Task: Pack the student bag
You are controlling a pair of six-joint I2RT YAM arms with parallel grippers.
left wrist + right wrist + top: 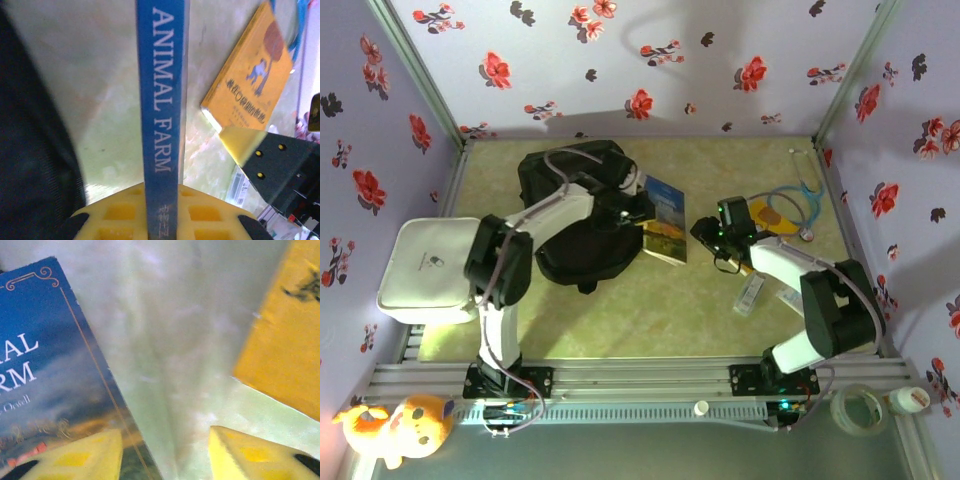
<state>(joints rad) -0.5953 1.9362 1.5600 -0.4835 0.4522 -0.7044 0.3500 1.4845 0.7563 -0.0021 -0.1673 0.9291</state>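
Observation:
My left gripper next lifts the book outward over the bag's far end (588, 150), then releases it.
The student bag (570, 205), black and soft, lies at the back left of the table; its dark fabric (30, 150) edges the left wrist view. Just right of it is a blue "Animal Farm" book (665, 222). My left gripper (640, 212) reaches over the bag and is shut on the book's spine (161, 100), which stands between the yellow pads (120, 212). My right gripper (708, 232) hovers just right of that book, open with nothing between its fingertips (250, 455). Below it, the book's cover (45, 365) shows.
A yellow book (767, 215) lies under the right arm, also in the wrist views (250, 75) (290, 340). A stethoscope (802, 195) is at the back right. A white strip (750, 293) lies near the right arm, and a white box (425, 265) sits at the left edge.

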